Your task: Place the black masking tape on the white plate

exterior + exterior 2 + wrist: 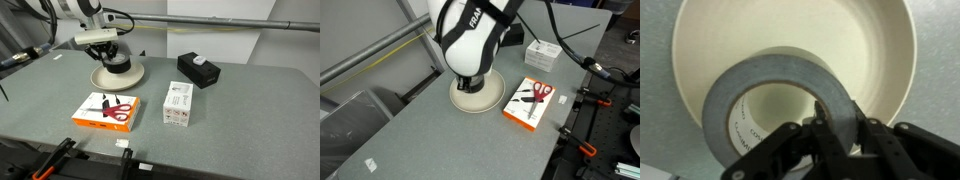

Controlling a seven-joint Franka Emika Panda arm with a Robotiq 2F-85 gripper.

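The gripper moves down toward the white plate's bottom below it next and releases the black ring's side, since the ring is already over the plate's bottom.
The black masking tape (760, 90) is a thick dark ring with a centre hole, seen over the white plate (880, 60) in the wrist view. My gripper (836, 128) is shut on the near wall of the ring. In both exterior views the gripper (113, 58) (470, 85) sits just over the cream-white plate (135, 76) (492, 98). The tape shows under the fingers in an exterior view (118, 66) and is mostly hidden by the arm in the other. I cannot tell whether the tape touches the plate.
A black box (198, 69) stands behind the plate on the grey table. A white box (178, 104) (542, 54) and an orange pack with red scissors (106, 111) (531, 102) lie nearer the table's front edge.
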